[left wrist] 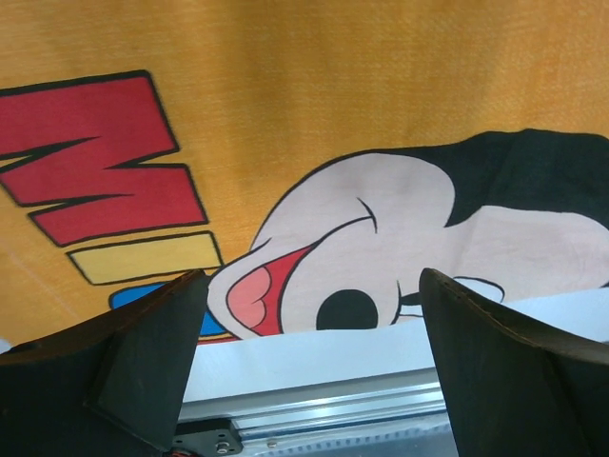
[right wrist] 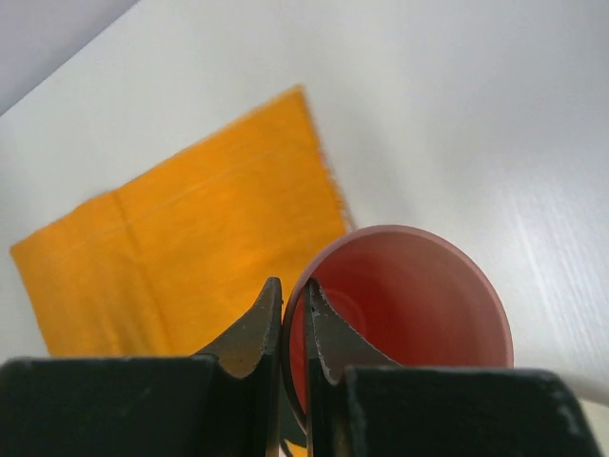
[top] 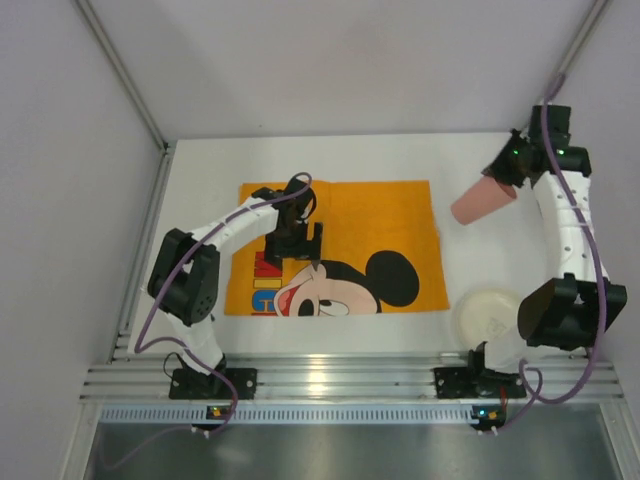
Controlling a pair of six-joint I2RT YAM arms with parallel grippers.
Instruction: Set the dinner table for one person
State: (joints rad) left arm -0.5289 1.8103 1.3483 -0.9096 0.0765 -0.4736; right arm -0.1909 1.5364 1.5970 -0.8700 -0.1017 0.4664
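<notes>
The pink cup (top: 482, 202) hangs beside the placemat (top: 340, 205), so the robot's right gripper needs to carry the cup over the placemat's empty far corner on that side next and lower it.
The white dinner table (top: 330, 155) holds an orange Mickey Mouse placemat (top: 340, 205) at its middle. My left gripper (top: 296, 245) is open and empty, hovering over the placemat (left wrist: 314, 86) near Mickey's face. My right gripper (top: 513, 172) is shut on the rim of a pink cup (top: 482, 202), which hangs tilted above the table right of the placemat. In the right wrist view one finger is inside the cup (right wrist: 409, 305) and one outside. A cream plate (top: 487, 318) lies on the table at the near right, partly hidden by the right arm.
An aluminium rail (top: 340, 378) runs along the table's near edge, also in the left wrist view (left wrist: 324, 400). Grey walls stand behind and at both sides. White tabletop (right wrist: 457, 114) shows beyond the cup.
</notes>
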